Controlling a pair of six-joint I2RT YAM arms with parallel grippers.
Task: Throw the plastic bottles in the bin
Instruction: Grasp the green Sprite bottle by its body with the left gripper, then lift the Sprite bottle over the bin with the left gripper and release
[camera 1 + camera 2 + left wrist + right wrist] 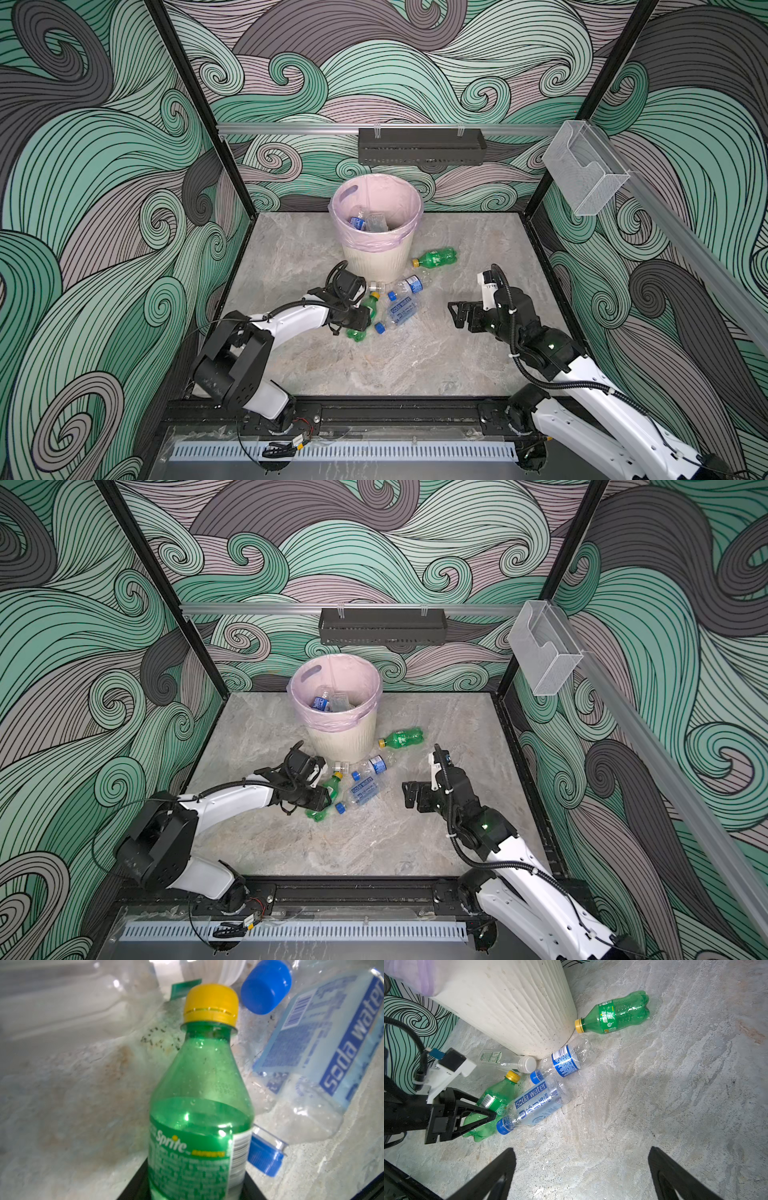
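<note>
I will raise my left gripper next and carry it outward over the bin's opening (377,205) to let go of the green bottle. That opening is higher than the gripper and farther outward.
The bin (386,262), cream, ribbed and lined with a pink bag, stands at the back middle with clear bottles (365,222) inside. My left gripper (365,321) is shut on a green yellow-capped bottle (199,1105) lying low on the floor in front of the bin. Touching it lies a clear soda water bottle (533,1103). A blue-labelled clear bottle (566,1061) and a white-capped clear bottle (508,1061) lie against the bin's foot (512,1005). Another green bottle (436,257) lies to the bin's right. My right gripper (581,1159) hangs open over bare floor, right of the cluster.
A long black perforated tray (422,146) hangs on the back rail. A white wire-mesh basket (584,170) is fixed to the right rail. Patterned walls close in the grey stone floor (415,361) on three sides.
</note>
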